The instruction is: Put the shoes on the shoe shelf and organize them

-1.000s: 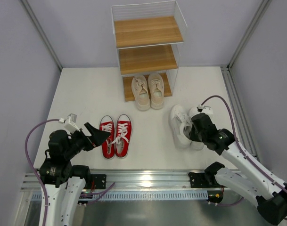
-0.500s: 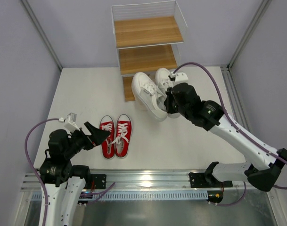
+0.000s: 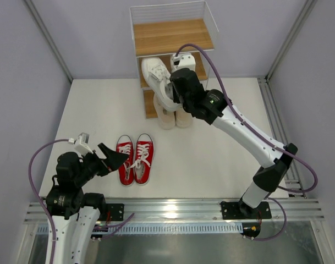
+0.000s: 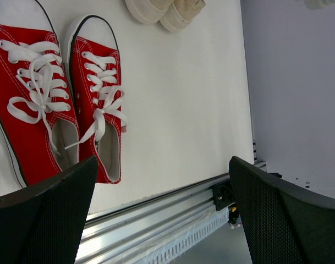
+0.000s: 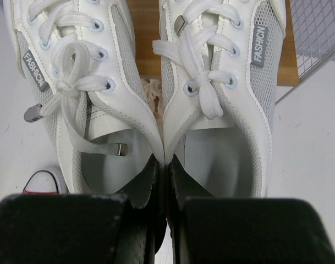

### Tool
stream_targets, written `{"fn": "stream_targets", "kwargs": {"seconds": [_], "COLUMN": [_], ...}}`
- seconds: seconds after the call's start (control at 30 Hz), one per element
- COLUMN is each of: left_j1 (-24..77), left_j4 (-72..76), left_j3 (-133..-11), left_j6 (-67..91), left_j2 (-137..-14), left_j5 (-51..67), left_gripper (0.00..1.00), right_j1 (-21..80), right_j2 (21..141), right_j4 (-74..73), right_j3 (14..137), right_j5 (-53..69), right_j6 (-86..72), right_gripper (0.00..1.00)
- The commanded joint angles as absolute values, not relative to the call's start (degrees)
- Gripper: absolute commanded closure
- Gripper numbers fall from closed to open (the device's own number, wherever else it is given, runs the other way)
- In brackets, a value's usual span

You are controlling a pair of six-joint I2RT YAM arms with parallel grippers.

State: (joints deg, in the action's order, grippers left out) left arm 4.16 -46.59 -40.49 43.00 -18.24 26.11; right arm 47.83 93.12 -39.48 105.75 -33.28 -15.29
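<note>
The white sneakers' heels hang in front of the shoe shelf's middle board, so the robot's right gripper will next push the sneakers point(image 3: 158, 77) outward onto that board, toes first under the top board.
My right gripper point(image 3: 175, 91) is shut on the pair of white sneakers point(image 3: 158, 77), pinching their two inner walls together point(image 5: 166, 159), and holds them in the air in front of the shoe shelf's point(image 3: 173, 37) middle board. The white sneakers point(image 5: 95, 82) fill the right wrist view, toes toward the shelf board point(image 5: 148, 33). The beige pair point(image 3: 175, 116) sits on the bottom tier, partly hidden under the white pair. The red pair point(image 3: 135, 158) lies on the table near my left gripper point(image 3: 113, 157), which is open and empty. In the left wrist view the red shoes point(image 4: 62, 93) lie beyond my open gripper point(image 4: 164, 203).
The shelf's top board point(image 3: 173, 36) is bare. The shelf's wire frame point(image 5: 316, 33) is close to the right of the white pair. The metal rail point(image 3: 167, 208) runs along the table's near edge. Grey walls enclose the table on three sides.
My right arm has lifted the white pair from the table at the right and carried it up and left to the front of the shelf's middle tier. The left arm has not moved.
</note>
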Motion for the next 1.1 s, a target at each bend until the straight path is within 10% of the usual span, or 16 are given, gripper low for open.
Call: {"fn": "stream_targets", "kwargs": {"seconds": [0.0,1.07], "left_j1": [4.04,4.13], "left_j4": [-47.72,-49.57], "left_j3": [-42.89,-44.56], "left_j6": [41.57,41.13], "left_j2": [-17.40,-17.67], "left_j5": [25.84,25.93], "left_gripper": [0.00,0.00], "right_j1": [47.81,40.43], "right_j2": [94.65,109.33], "right_j4": [-31.73,-22.06], "right_j3": [115.04,126.47], "right_j5": [-41.13,-38.32], "right_j6": [-14.15,-14.15], "right_gripper": [0.96,0.96]}}
